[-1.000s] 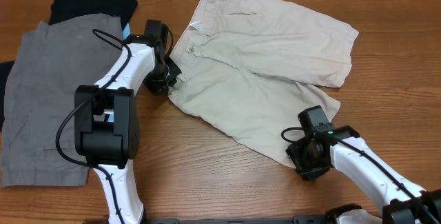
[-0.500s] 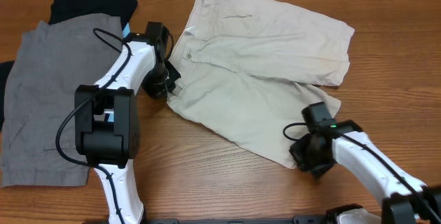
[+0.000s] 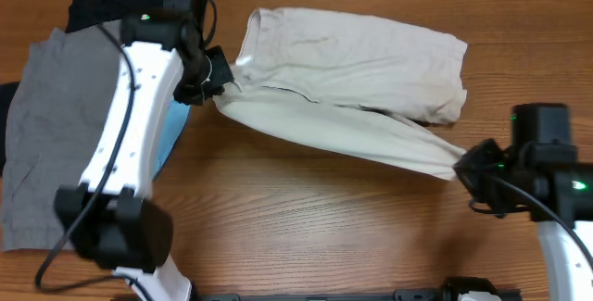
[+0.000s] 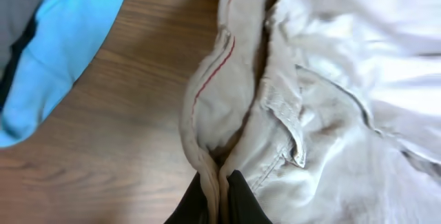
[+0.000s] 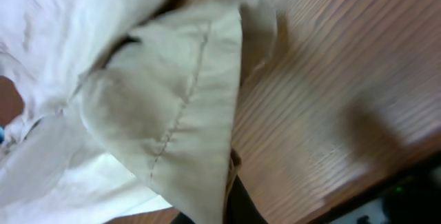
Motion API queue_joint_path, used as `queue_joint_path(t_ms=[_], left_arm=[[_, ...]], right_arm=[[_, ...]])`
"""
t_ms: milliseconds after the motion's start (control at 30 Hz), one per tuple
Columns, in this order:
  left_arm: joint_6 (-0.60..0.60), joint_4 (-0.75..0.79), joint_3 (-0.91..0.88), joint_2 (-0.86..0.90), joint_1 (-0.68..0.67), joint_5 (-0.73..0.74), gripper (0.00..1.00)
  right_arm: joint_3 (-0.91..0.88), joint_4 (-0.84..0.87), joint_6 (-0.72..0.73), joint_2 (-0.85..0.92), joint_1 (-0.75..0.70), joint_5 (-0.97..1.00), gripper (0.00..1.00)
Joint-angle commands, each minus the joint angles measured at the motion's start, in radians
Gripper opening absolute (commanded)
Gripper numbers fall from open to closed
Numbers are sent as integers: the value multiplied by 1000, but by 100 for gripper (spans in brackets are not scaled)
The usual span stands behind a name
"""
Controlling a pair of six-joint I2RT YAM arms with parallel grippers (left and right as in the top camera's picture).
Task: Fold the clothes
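Note:
I should move my right gripper outward first, then lower it and let go of the near leg's hem, to get the taut near leg over the far part of the shorts beyond it.
The cream-beige shorts lie at the table's back centre, with the near leg lifted and stretched taut between my two grippers. My left gripper is shut on the waistband corner; the pinched fold shows in the left wrist view. My right gripper is shut on the hem of the near leg; the hem shows in the right wrist view. Grey shorts lie flat at the left. A light-blue piece shows under the left arm. A black piece lies at the back left.
The wooden table runs to the front edge. The left arm's base stands at the front left, the right arm's body at the front right.
Both grippers have risen and moved apart. The near leg of the cream shorts has been lifted off the table and pulled taut. More of the light-blue piece has come into view.

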Motion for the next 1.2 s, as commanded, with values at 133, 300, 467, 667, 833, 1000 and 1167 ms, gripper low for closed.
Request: queue_joint_path(t_ms=[133,300,467,667,833,1000,1167], left_arm=[[47,-100,27,-180,21,-84,4],[37,-163,27,-211,21,-102,4],[17,-144,-1,-195,21,-151,4],[-8,10,-43,-139,19,-188,4],[-23,168,-50,-41,16,-206,4],[-23,319,-50,73,10,-207,4],[-23,496,-50,182,0,-206,4]], right_arm=[[206,-138,-153,-8,-64,75,4],[214,-168,-175,5,-64,72,4],[213,-128,-186,92,-64,76,4],[206,-32,-206,257,-64,84,4],[204,85,-229,433,-64,82,4],[204,239,-235,586,-64,83,4],[204,391,-235,722,-64,76,4]])
